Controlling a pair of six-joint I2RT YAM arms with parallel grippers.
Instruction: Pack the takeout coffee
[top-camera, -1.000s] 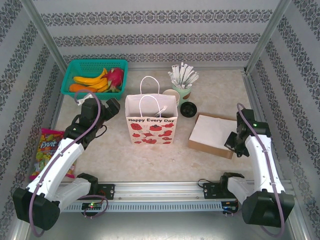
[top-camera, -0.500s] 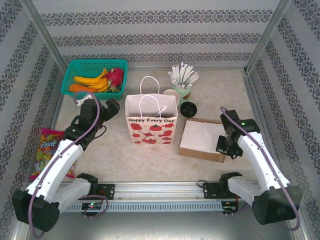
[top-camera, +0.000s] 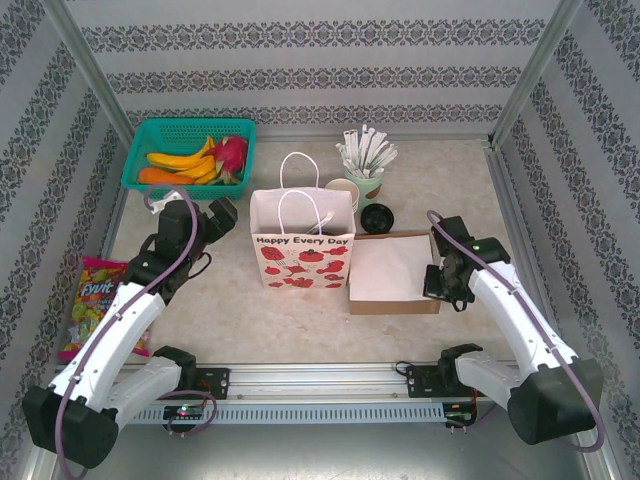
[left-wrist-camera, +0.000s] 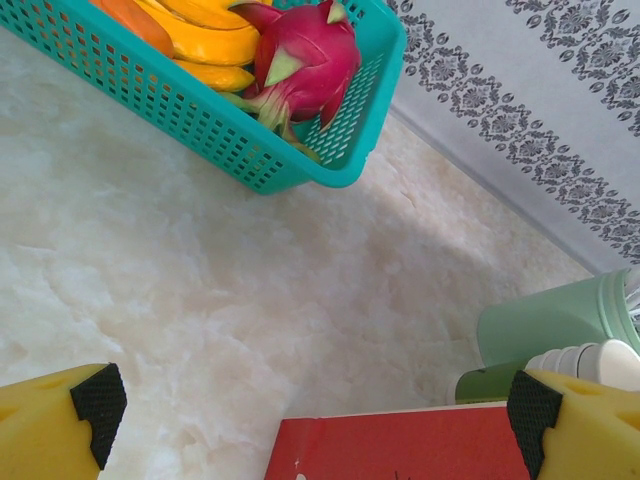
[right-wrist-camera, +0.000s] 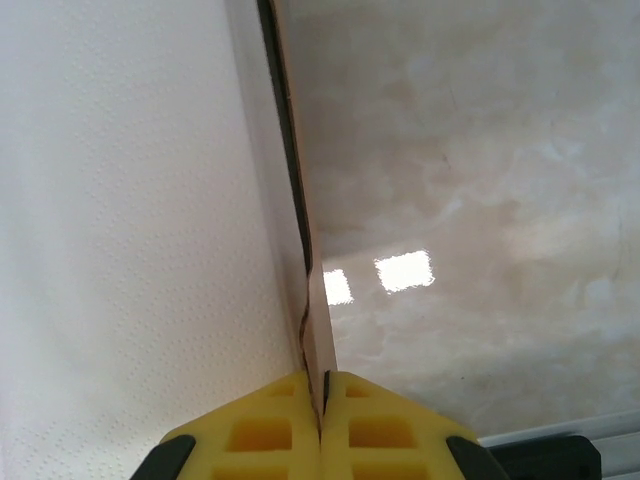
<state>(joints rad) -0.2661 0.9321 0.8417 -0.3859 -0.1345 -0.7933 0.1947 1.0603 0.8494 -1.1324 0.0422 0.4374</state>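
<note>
The paper bag stands across the box from my right gripper, so it will shift the gripped side of the box toward the bag's side and down, then let go.
The takeout coffee, a small green cup with a black lid, stands on the table behind the cardboard box and right of the paper bag. The bag is white with red prints, upright, its mouth open; its red side shows in the left wrist view. My left gripper hangs open just left of the bag with nothing between its fingers. My right gripper is shut on the right wall of the cardboard box.
White napkins fill the box. A green cup of white-wrapped sticks and a stack of lidless cups stand behind the bag. A teal fruit basket sits back left, and a candy packet lies at the left edge.
My right gripper has pulled the cardboard box leftward and turned it square; its left edge now lies close to the bag. The left arm has barely moved.
</note>
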